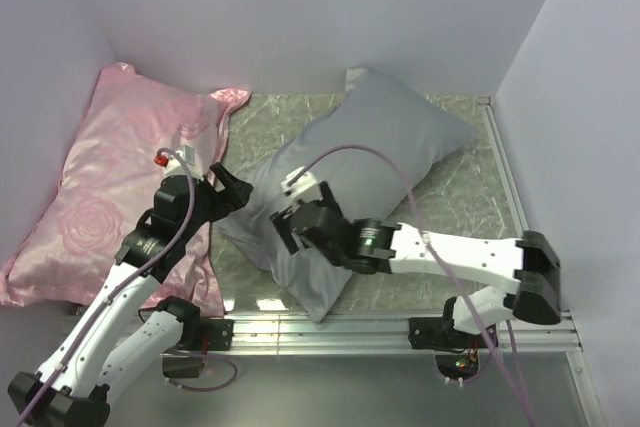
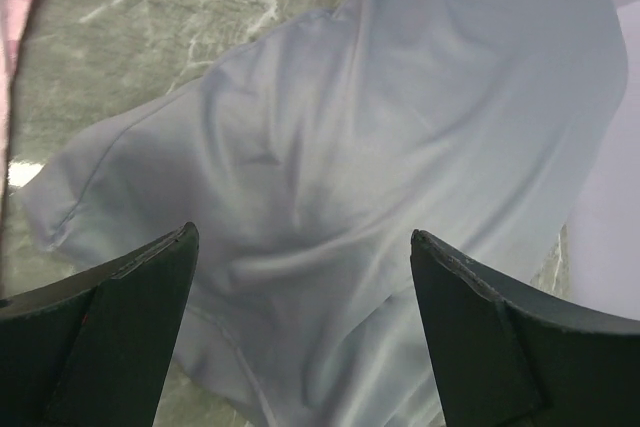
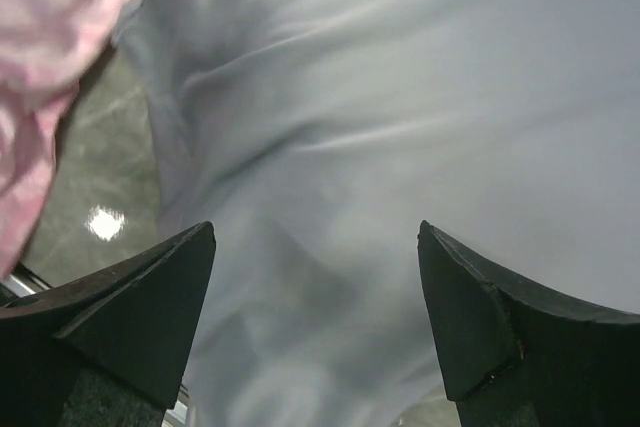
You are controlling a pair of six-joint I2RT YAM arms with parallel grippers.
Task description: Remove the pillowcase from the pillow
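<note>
The grey fabric lies wrinkled below my open right fingers. My right gripper will next move outward and down onto the middle of the pillowcase and pinch a fold.
The grey pillowcase (image 1: 380, 137) lies diagonally across the middle of the table, plump, its near end loose and crumpled. The white pillow is hidden inside it. My left gripper (image 1: 232, 187) is open at the case's left edge; its wrist view shows the wrinkled grey fabric (image 2: 330, 167) between and beyond the spread fingers (image 2: 120, 327). My right gripper (image 1: 300, 215) is open just above the case's near part; its wrist view shows grey fabric (image 3: 400, 117) under the spread fingers (image 3: 500, 317). Neither gripper holds anything.
A pink rose-patterned satin pillow (image 1: 110, 177) lies along the left wall, touching the left arm; it also shows in the right wrist view (image 3: 50, 37). The marbled tabletop (image 1: 470, 202) is walled at the back and both sides. A metal rail (image 1: 400, 327) runs along the near edge.
</note>
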